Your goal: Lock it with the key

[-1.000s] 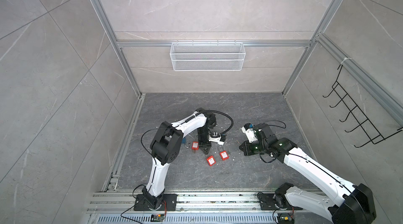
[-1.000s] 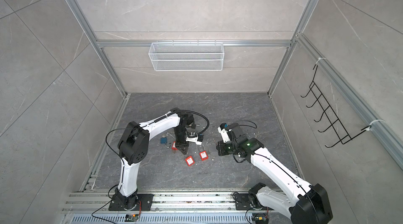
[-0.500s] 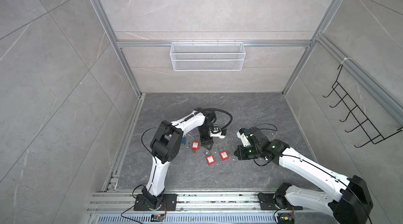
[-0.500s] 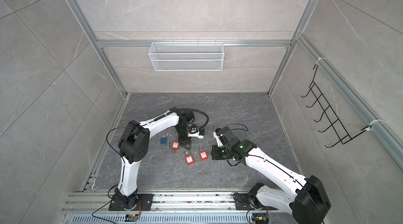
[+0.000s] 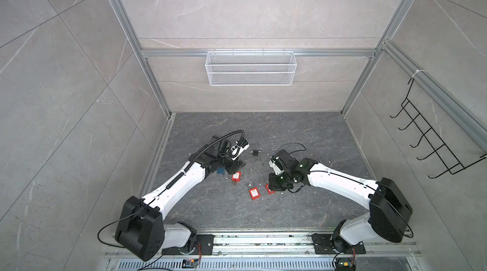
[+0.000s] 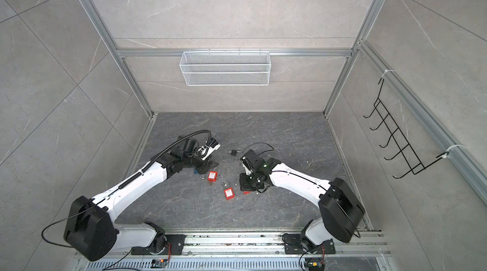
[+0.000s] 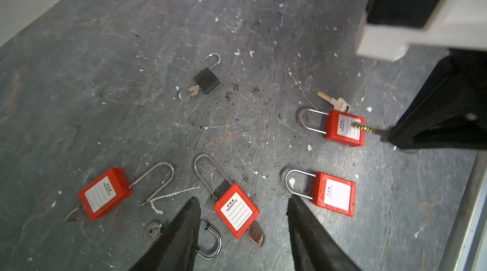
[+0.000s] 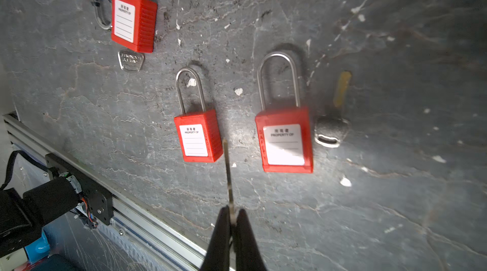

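My right gripper should next lower to the bare gap beside the short-shackle padlock and release the key on that clear tabletop, as the gap lies below.
My right gripper (image 8: pixel 232 211) is shut on a key (image 8: pixel 228 174) by its head, the blade sticking out ahead. The blade tip shows beside a short-shackle red padlock (image 8: pixel 198 137), with another short-shackle red padlock (image 8: pixel 286 140) on its other side. In the left wrist view that blade crosses a red padlock (image 7: pixel 345 127). My left gripper (image 7: pixel 243 199) is open above another red padlock (image 7: pixel 235 210) that has a key (image 7: pixel 257 234) in it. In both top views the right gripper (image 5: pixel 274 188) (image 6: pixel 243 186) partly hides one red padlock (image 5: pixel 269 188).
A black padlock (image 5: pixel 256 152) with a key ring lies farther back. A blue padlock (image 5: pixel 220 170) sits under the left gripper (image 5: pixel 234 165). A loose key (image 8: pixel 330 130) lies by a short-shackle padlock. An open red padlock (image 7: pixel 101 193) is nearby. The front rail (image 8: pixel 147 219) is close.
My left gripper's jaws have opened. The right arm has swung left and toward the front with the key, arriving over the red padlocks.
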Controlling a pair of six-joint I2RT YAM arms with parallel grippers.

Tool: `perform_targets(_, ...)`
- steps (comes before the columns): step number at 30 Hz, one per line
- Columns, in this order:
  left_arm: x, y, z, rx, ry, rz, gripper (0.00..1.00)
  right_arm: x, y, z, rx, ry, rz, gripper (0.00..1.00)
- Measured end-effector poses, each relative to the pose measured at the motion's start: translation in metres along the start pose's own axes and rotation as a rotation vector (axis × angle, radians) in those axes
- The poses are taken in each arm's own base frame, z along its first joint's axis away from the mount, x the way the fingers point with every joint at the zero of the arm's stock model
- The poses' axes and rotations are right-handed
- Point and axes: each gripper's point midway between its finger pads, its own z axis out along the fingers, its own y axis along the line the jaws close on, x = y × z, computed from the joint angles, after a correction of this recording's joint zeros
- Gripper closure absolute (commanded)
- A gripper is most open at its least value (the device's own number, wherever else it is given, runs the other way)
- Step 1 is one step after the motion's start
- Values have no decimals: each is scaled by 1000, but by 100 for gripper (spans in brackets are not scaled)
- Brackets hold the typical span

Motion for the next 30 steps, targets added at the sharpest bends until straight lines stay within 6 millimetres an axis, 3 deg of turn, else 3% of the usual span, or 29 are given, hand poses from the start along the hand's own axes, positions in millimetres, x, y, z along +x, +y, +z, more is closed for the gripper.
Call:
perform_targets(7,27,10,-17,-109,-50,-144,40,-8,16,21,13,63,-28,99)
perform_targets(16,32,10,-20,-126,-69,-197,39,4,4,47,53,163,-2,94)
perform_targets(22,34,15,-20,-155,-64,-218,38,5,5,55,55,198,-11,70)
perform_targets(25,38,22,-22,-196,-49,-245,37,1,7,52,67,189,-29,57)
perform_targets(27,41,23,-22,-207,-39,-264,37,-2,6,49,82,175,-32,54)
perform_targets(30,48,26,-23,-225,-15,-301,35,-10,6,39,112,139,-35,36)
